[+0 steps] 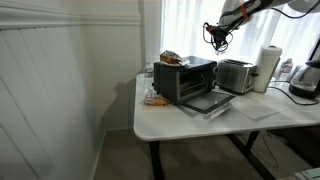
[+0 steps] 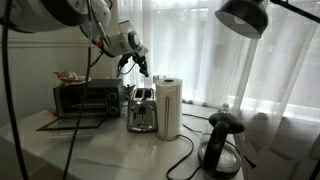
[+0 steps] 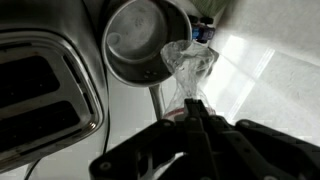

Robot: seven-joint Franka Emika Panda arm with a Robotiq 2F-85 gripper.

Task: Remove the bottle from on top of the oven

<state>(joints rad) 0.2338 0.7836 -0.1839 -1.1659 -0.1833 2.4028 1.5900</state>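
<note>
I need to move my gripper almost straight down next, about 9 cm, and then release the bottle, since it is still held too high to let go.
The black oven stands on the white table, its door dropped open; it also shows in an exterior view. My gripper hangs high above the silver slot toaster, to the side of the oven; in an exterior view it is also above the toaster. In the wrist view the gripper is shut on the clear, crinkled plastic bottle, which sticks out beyond the fingertips. The bottle is too small to make out in both exterior views.
An orange-brown package lies on the oven's top. A paper towel roll and a black kettle stand beyond the toaster. The toaster's slots are below in the wrist view. A lamp head hangs near the camera.
</note>
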